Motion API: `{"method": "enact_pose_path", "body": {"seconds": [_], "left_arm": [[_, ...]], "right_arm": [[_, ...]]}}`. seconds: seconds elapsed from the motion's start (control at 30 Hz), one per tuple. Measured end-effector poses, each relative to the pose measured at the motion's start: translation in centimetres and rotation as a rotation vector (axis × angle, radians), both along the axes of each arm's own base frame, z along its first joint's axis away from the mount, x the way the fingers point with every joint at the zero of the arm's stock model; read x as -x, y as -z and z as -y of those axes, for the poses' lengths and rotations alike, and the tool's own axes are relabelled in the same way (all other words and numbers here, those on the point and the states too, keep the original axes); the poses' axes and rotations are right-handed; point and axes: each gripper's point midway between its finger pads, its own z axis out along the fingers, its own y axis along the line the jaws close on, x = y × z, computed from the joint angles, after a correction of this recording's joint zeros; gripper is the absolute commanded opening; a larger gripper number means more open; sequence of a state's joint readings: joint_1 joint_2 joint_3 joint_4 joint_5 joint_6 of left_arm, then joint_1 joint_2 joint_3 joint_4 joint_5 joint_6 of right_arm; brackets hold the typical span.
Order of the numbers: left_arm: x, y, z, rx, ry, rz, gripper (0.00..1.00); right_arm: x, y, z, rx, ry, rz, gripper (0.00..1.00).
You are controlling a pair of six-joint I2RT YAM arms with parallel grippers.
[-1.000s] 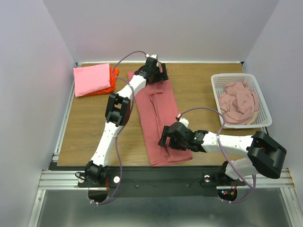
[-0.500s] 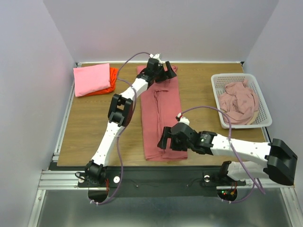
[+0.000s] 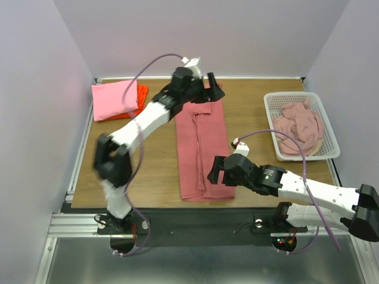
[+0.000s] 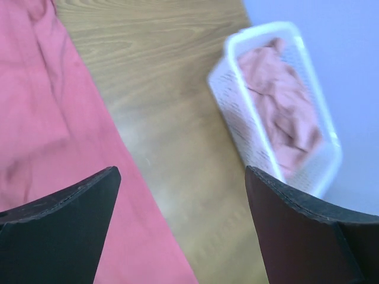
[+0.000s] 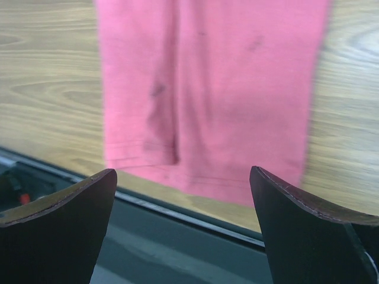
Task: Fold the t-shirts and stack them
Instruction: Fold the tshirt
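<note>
My left gripper should next move back and down onto the t-shirt's near corner away from the basket, because my right gripper hovers by the t-shirt's other near corner.
A large dusty rose-red t-shirt lies folded into a long narrow strip down the middle of the table. It also shows in the left wrist view and the right wrist view. My left gripper is open and empty above the strip's far right corner. My right gripper is open and empty above the strip's near end. A folded bright pink t-shirt lies on an orange-red one at the back left. Paler dusty-pink t-shirts lie crumpled in the basket.
The white plastic mesh basket stands at the right edge of the table. The table's front edge and a metal rail run just below the strip's near end. Bare wood lies between the strip and the basket.
Both grippers have let go of the rose-red shirt, which now lies straight and flat. The left arm has swung and lifted; the right gripper has drawn back to the right.
</note>
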State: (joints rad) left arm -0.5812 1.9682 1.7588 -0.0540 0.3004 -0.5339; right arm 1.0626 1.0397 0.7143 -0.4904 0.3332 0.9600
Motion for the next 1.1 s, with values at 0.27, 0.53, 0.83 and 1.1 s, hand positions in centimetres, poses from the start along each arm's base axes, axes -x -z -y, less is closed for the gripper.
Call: {"method": "enact_pose_path", "body": {"seconds": [0.27, 0.53, 0.83, 1.1], "left_arm": [[18.4, -4.6, -10.6, 0.164, -0.168, 0.076, 0.99], [29.9, 17.8, -16.6, -0.15, -0.243, -0.474, 0.98], [32.8, 20.0, -16.7, -0.099, -0.233, -0.609, 0.87], [32.7, 21.5, -15.5, -0.174, -0.201, -0.653, 0.48]], "right_arm": [[-0.2, 2.7, 3.2, 0.118, 0.06, -0.03, 1.0], [-1.0, 5.7, 6.8, 0.163, 0.153, -0.15, 0.98], [1.7, 7.8, 6.9, 0.157, 0.101, -0.269, 0.95], [2.5, 8.3, 6.8, 0.136, 0.116, -0.314, 0.89]]}}
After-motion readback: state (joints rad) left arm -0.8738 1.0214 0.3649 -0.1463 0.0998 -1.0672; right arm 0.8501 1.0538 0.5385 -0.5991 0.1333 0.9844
